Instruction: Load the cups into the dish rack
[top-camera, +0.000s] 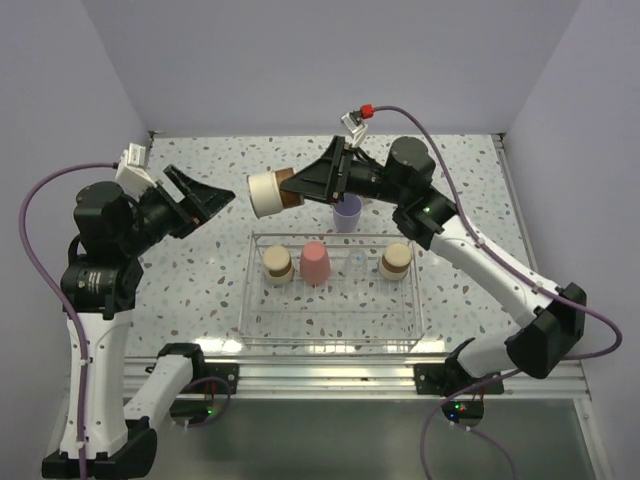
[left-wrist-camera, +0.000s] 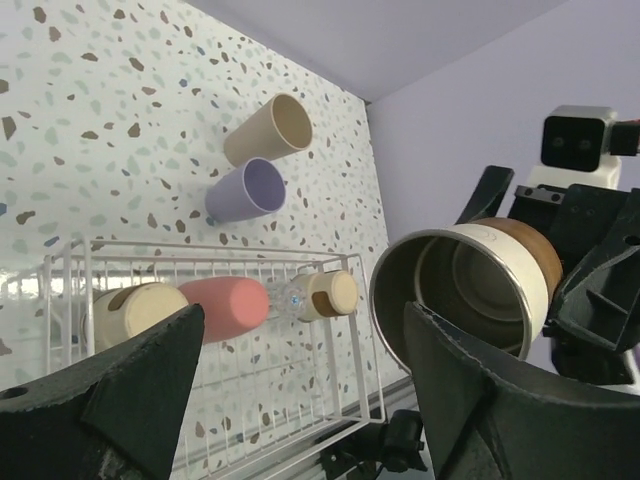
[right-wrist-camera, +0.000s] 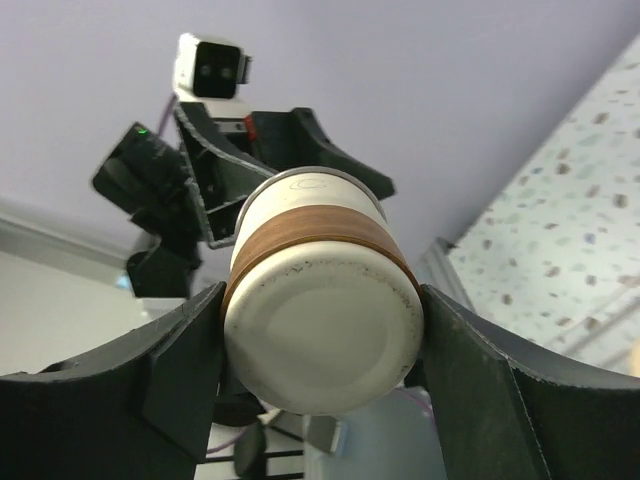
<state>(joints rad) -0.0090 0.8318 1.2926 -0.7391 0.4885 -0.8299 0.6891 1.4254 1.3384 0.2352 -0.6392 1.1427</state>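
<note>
My right gripper should next swing back, tilt downward, lower and let go of the brown-banded cup at the rack's empty front corner (top-camera: 388, 319), below the gripper to the right in the top view.
A steel cup (top-camera: 268, 193) with a brown band and cream base (right-wrist-camera: 320, 330) hangs sideways in the air above the dish rack (top-camera: 335, 345). My right gripper (top-camera: 300, 187) is shut on its base end, a finger (right-wrist-camera: 190, 350) on each side. My left gripper (top-camera: 215, 207) stands open just left of the cup's mouth (left-wrist-camera: 470, 290), not touching it. Inside the rack stand two steel cups (top-camera: 278, 265) (top-camera: 395, 262), a pink cup (top-camera: 315, 262) and a clear cup (top-camera: 358, 262). A lavender cup (top-camera: 347, 212) and a beige cup (left-wrist-camera: 270, 130) stand upright on the table behind the rack.
The speckled table (top-camera: 200, 270) is walled on the left, back and right. The rack's front half (top-camera: 330, 320) holds no cups. The rack sits close to the metal rail (top-camera: 330, 375) at the near edge.
</note>
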